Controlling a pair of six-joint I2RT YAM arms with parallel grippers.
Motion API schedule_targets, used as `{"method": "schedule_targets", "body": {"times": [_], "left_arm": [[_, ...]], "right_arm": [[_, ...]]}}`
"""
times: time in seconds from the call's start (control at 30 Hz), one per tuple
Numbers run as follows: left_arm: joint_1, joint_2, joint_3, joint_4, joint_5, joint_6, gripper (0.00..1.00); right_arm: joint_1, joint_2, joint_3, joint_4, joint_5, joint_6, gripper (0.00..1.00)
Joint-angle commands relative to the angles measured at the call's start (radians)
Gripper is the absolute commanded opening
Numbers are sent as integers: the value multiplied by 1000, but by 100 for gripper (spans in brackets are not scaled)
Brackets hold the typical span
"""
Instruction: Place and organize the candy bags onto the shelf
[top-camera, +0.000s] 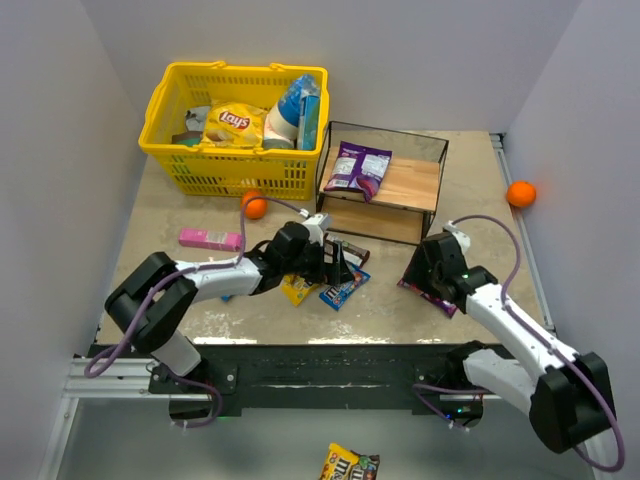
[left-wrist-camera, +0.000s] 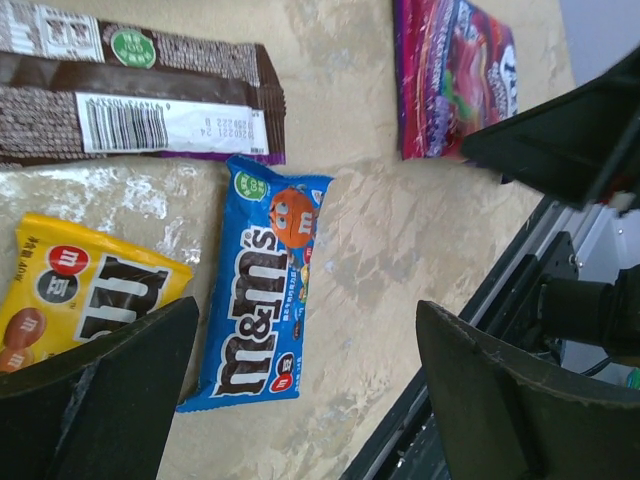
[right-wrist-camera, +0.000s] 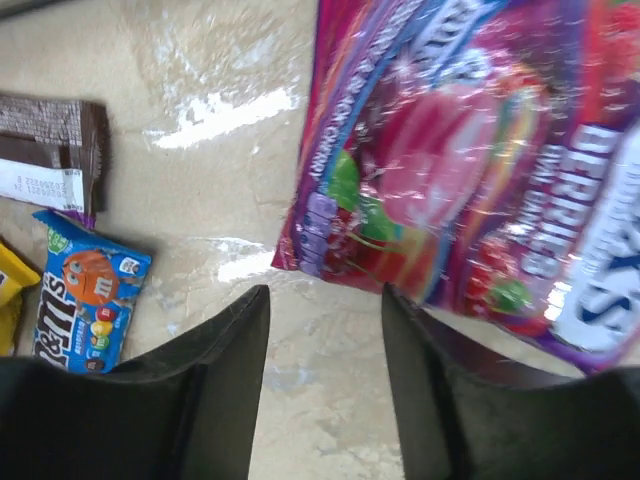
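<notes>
My right gripper turns and moves across the second purple bag onto the bag's end away from the small packets (top-camera: 446, 306) (right-wrist-camera: 604, 262) next, as its fingers are off the bag's edge.
One purple bag (top-camera: 358, 167) lies on the top board of the shelf (top-camera: 400, 188). A second purple bag (top-camera: 434, 297) lies on the table under my right gripper (top-camera: 419, 268). That gripper is open and empty, and in the right wrist view (right-wrist-camera: 325, 300) its fingers stand just off the edge of this bag (right-wrist-camera: 470, 150). My left gripper (top-camera: 338, 268) is open and empty over the small packets. In the left wrist view (left-wrist-camera: 305, 330) a blue packet (left-wrist-camera: 262, 290) lies between its fingers, with a yellow packet (left-wrist-camera: 75, 295) and a brown one (left-wrist-camera: 140, 100) beside it.
A yellow basket (top-camera: 190, 160) at the back left holds a Lays bag (top-camera: 233, 125) and other goods. A pink pack (top-camera: 210, 239) and an orange ball (top-camera: 255, 206) lie left of the shelf. Another ball (top-camera: 521, 193) lies at the far right. One packet (top-camera: 350, 463) lies below the table edge.
</notes>
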Motion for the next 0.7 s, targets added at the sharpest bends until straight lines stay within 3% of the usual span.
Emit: {"method": "schedule_targets", "body": {"times": [0.0,0.07,0.27,0.4,0.53,0.67], "left_arm": [[-31,42,56,48,23,29,94],[-34,57,65,48,22,24,94],[-32,20,70,2,-11,35,93],[-29,-67,64,-54,-34,39,93],[-26,-154,53,-104,-38,50,93],[-14,-239,49,-153,-47,70,94]], "right_arm": [[-6,-150,84,-207,293,157,70],[-26,-196,110,-281,373,232,76],[-168,-217,123,-377,426,341,90],[-251,-183,132,-378,451,363,92],[-439,-94,108,-283,275,285,94],[-515,-42,57,-180,124,258,94]]}}
